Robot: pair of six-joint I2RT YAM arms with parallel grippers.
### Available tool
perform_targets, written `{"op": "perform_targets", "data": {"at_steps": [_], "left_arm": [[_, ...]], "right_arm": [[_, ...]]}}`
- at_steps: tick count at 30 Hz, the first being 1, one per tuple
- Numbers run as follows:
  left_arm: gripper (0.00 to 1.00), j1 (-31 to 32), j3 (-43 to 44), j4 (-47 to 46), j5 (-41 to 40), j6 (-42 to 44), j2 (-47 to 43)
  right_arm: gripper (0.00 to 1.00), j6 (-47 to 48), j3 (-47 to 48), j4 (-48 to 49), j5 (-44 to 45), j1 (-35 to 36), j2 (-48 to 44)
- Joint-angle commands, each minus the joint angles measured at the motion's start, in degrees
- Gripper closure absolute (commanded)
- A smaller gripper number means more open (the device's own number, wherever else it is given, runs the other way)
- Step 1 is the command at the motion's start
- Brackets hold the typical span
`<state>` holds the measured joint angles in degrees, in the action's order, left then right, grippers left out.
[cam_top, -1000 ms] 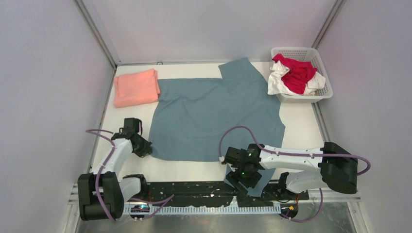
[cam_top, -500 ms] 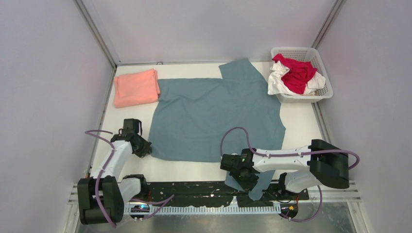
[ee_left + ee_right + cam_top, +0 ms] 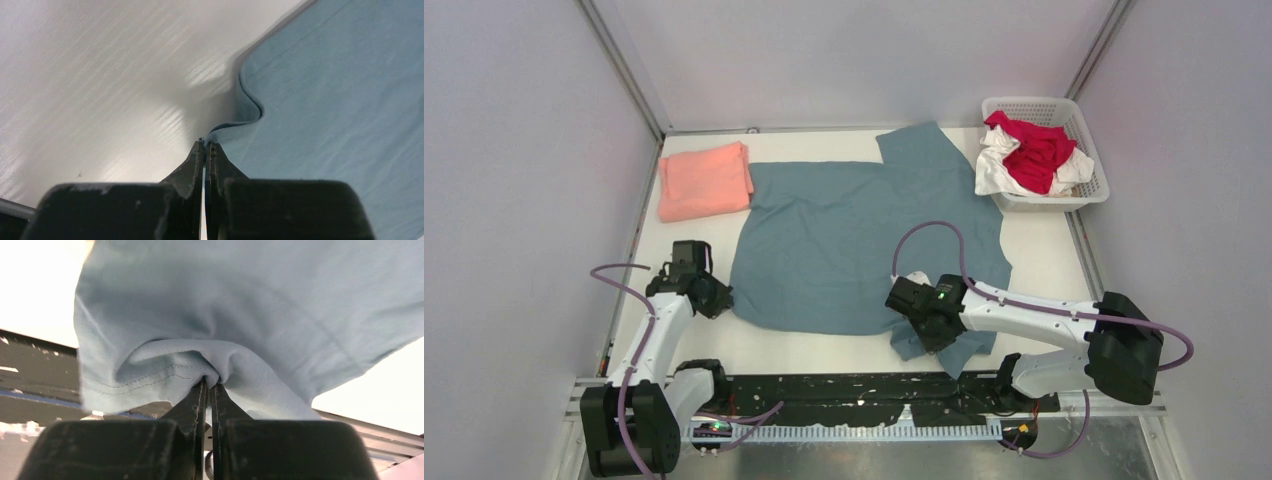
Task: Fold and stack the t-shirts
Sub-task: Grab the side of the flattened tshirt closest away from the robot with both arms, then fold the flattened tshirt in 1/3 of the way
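Note:
I should next use my right gripper to carry the near sleeve away from my base, over the body of the shirt and toward the far sleeve [image 3: 912, 145].
A dusty teal t-shirt [image 3: 864, 240] lies spread flat across the table's middle. My left gripper [image 3: 724, 302] is at its near-left corner and is shut on the hem; the left wrist view shows the hem corner [image 3: 227, 132] pinched at the gripper's [image 3: 205, 144] tips. My right gripper [image 3: 927, 338] is shut on the shirt's near sleeve, and that cloth [image 3: 250, 300] bunches over the gripper [image 3: 209, 382] in the right wrist view. A folded salmon-pink t-shirt [image 3: 704, 180] rests at the far left. Red [image 3: 1036, 150] and white [image 3: 992, 172] t-shirts are heaped in the basket.
The white lattice basket [image 3: 1092, 165] stands at the far right corner. Grey walls close in the table on three sides. The black rail [image 3: 824, 390] with both arm bases runs along the near edge, just below the held sleeve.
My right gripper has closed on the sleeve that hung over the near edge and carried it up and away from the rail. The left arm has shifted slightly, still holding the corner.

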<state>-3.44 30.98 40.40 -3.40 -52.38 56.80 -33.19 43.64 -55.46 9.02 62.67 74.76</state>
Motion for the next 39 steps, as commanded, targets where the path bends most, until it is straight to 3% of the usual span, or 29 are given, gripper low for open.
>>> {"op": "perform_targets", "data": {"at_steps": [1,7,12,16,29,37,38,39], "left_arm": [[1.00,0.20,4.35,-0.55,-0.18,-0.98,-0.38],[1.00,0.16,8.19,-2.96,1.43,-1.44,4.42],[1.00,0.27,12.64,-4.76,2.34,-2.05,10.77],[1.00,0.22,17.29,-4.86,2.89,-2.15,17.26],[1.00,0.12,31.62,-1.88,-1.26,-2.02,30.87],[1.00,0.15,36.52,-0.65,-2.15,-1.29,37.23],[0.96,0.13,36.92,-0.79,-2.02,-1.02,37.85],[0.85,0.10,37.36,-1.23,-1.78,-0.64,38.57]], "right_arm": [[0.95,6.80,5.03,-2.50,5.54,-5.81,-2.44],[0.95,14.34,13.79,-1.88,9.27,-17.20,-0.62],[0.95,19.55,22.45,0.33,14.16,-22.14,4.47],[0.95,23.13,27.16,2.95,11.38,-28.02,9.42],[0.95,27.68,40.75,7.19,18.76,-35.90,21.26],[0.91,30.92,49.82,7.15,15.19,-37.60,30.88],[0.90,31.37,50.68,7.39,14.77,-37.75,31.89],[0.89,31.62,52.80,7.43,14.39,-37.96,34.37]]}}
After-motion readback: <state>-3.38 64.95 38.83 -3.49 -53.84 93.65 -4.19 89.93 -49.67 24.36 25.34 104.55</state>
